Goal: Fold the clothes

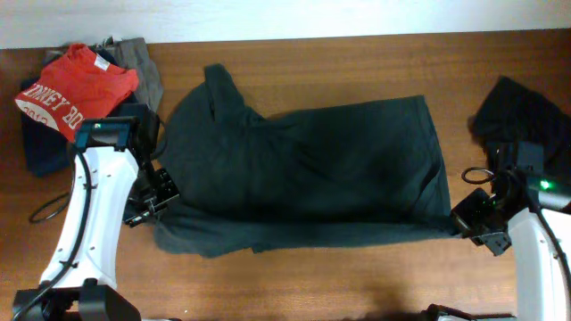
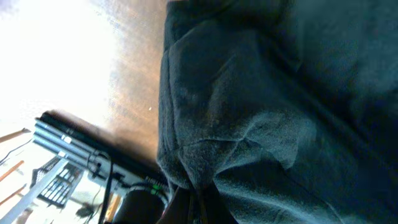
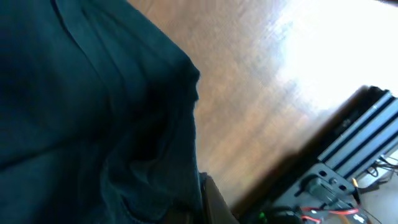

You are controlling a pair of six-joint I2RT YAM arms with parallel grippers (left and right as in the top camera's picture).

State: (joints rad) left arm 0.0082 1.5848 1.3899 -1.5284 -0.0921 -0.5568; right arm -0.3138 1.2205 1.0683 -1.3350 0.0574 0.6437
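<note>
The shirt's flat body [image 1: 194, 183] [image 2: 339, 53] lies outward of my left gripper. My left gripper eases the bunched edge a little outward onto it next and releases it there.
A dark short-sleeved T-shirt [image 1: 312, 169] lies face down across the middle of the wooden table [image 1: 357, 276], its front part doubled over. My left gripper [image 1: 168, 198] is shut on the shirt's left edge, where the cloth [image 2: 280, 112] bunches into the jaws at the bottom of the left wrist view [image 2: 199, 208]. My right gripper [image 1: 459, 218] is shut on the shirt's right edge. In the right wrist view the fabric [image 3: 93, 112] drapes over that gripper [image 3: 202, 205] and hides most of the fingers.
At the back left is a pile of clothes: a red shirt with white lettering [image 1: 76, 89], a grey garment [image 1: 143, 67] and a navy one [image 1: 40, 147]. Another dark garment [image 1: 526, 116] lies at the far right. A cable loop [image 1: 45, 209] rests beside the left arm.
</note>
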